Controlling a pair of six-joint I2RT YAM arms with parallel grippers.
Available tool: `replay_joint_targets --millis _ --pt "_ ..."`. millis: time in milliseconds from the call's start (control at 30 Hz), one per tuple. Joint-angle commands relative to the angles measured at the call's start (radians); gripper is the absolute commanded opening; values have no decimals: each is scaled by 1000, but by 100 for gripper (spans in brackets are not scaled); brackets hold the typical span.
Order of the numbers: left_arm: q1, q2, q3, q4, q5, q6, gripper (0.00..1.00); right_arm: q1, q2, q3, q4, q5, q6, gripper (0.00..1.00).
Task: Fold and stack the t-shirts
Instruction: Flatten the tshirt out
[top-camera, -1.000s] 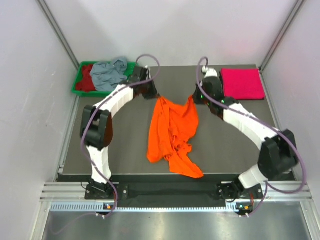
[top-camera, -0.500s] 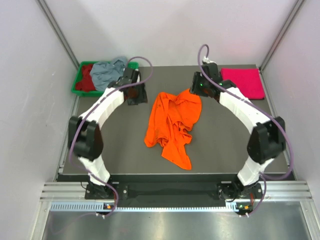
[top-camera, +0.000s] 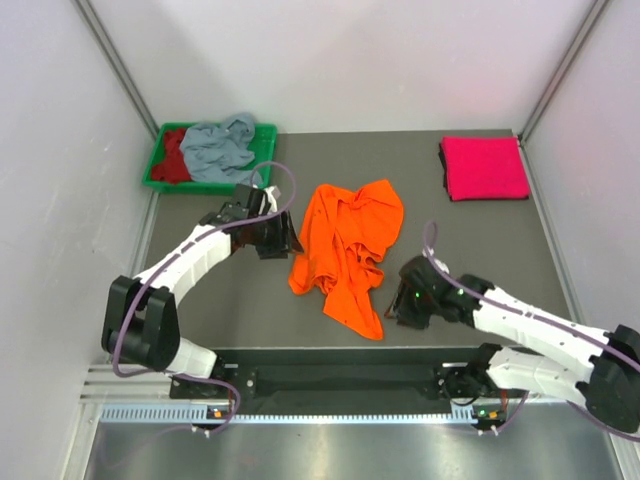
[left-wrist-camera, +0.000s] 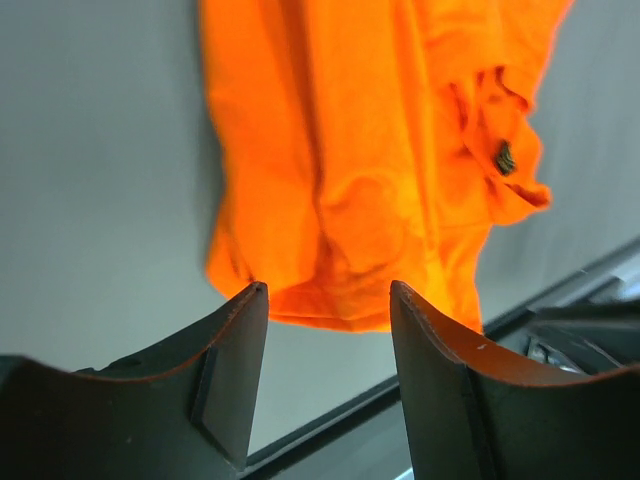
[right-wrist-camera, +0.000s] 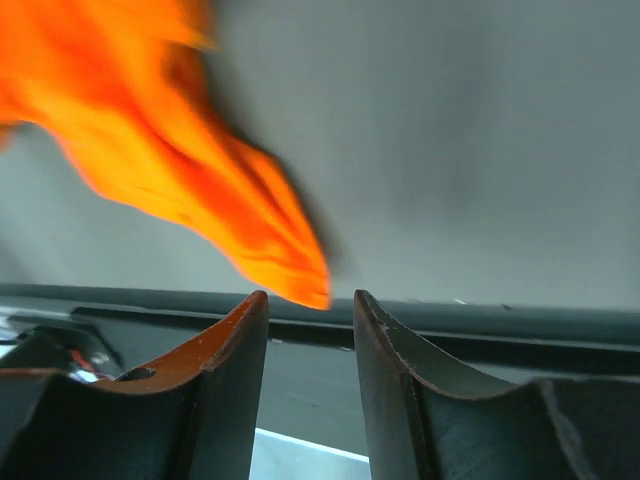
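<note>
My right gripper is to go down next and back toward the table's front edge, and there it will close on the orange t-shirt's near tip (top-camera: 372, 331) (right-wrist-camera: 306, 285).
A bright orange t-shirt (top-camera: 345, 240) lies crumpled in the middle of the dark table, free of both grippers. My left gripper (top-camera: 284, 241) is open just off the shirt's left edge; in the left wrist view the orange cloth (left-wrist-camera: 380, 150) lies beyond the open gripper (left-wrist-camera: 328, 290). My right gripper (top-camera: 400, 305) is open near the table's front edge, beside the shirt's lower tip (right-wrist-camera: 290, 270), with nothing between its fingers (right-wrist-camera: 310, 297). A folded magenta t-shirt (top-camera: 485, 168) lies at the back right. Grey-blue (top-camera: 220, 145) and dark red (top-camera: 172, 160) t-shirts lie bunched in the tray.
The green plastic tray (top-camera: 263, 134) stands at the back left corner. White walls close in the table on three sides. A dark raised lip (top-camera: 330, 355) runs along the table's front edge, close in front of my right gripper.
Both grippers opened and let go of the orange shirt's top edge. The left arm drew back to the shirt's left side. The right arm swung down to the front edge by the shirt's lower tip.
</note>
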Motion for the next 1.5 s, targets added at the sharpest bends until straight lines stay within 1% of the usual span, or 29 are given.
replay_joint_targets --millis 0,33,133,267,300,367,533,600,800,833,900,933,1033,1067,1133,1167,1200,1233,1267,1300,1333,1367,1400,1433,1467 --pt "-2 -73 -58 128 140 -37 57 67 -98 -92 106 30 182 40" --pt "-2 -76 -75 140 156 -45 56 75 -116 -132 125 27 193 40" --pt "-12 -70 -122 174 160 -51 57 101 -135 -161 154 28 203 39" --pt "-30 -60 -162 228 174 -77 58 133 -67 -172 165 19 231 39" --pt "-35 -55 -162 237 176 -87 58 150 -57 -186 209 13 233 39" --pt "-54 -47 -156 237 167 -89 59 164 -31 -198 242 5 257 39" --pt "-120 -47 -132 207 81 -66 63 187 9 -238 306 8 298 39" --pt "-154 -50 -129 176 16 -48 63 195 22 -249 332 8 308 39" --pt "-226 -50 -138 163 -109 -22 66 198 51 -265 351 39 320 38" --pt "-243 -40 -136 167 -117 -17 66 198 49 -272 360 45 325 36" --pt "-260 -24 -127 167 -155 -11 66 199 43 -285 381 53 326 27" --pt "-277 -11 -124 173 -172 -6 66 198 34 -287 378 69 325 17" --pt "-306 23 -112 177 -234 -2 65 198 -3 -275 348 118 306 1" --pt "-309 34 -98 173 -246 0 63 198 -16 -267 300 137 303 0" --pt "-315 63 -78 150 -286 -5 43 198 -62 -224 244 201 274 0" --pt "-314 74 -49 135 -306 -5 33 198 -78 -206 181 226 262 0" --pt "-314 89 -28 112 -327 -5 13 198 -93 -165 145 284 237 0" --pt "-315 94 -2 57 -390 -5 6 196 -125 -142 106 319 227 0" --pt "-312 95 58 30 -415 0 1 195 -139 -119 23 356 216 0" --pt "-312 95 92 3 -438 3 0 187 -156 -64 -19 390 187 0" --pt "-305 89 168 -60 -483 9 0 179 -185 -34 -62 455 168 0" --pt "-300 85 207 -89 -501 11 0 160 -197 -4 -138 486 148 0" --pt "-283 71 245 -120 -520 15 0 144 -208 57 -177 534 107 0" --pt "-271 63 314 -158 -537 21 0 129 -225 90 -251 559 89 0" --pt "-254 57 347 -181 -550 21 0 95 -231 148 -286 579 72 0"
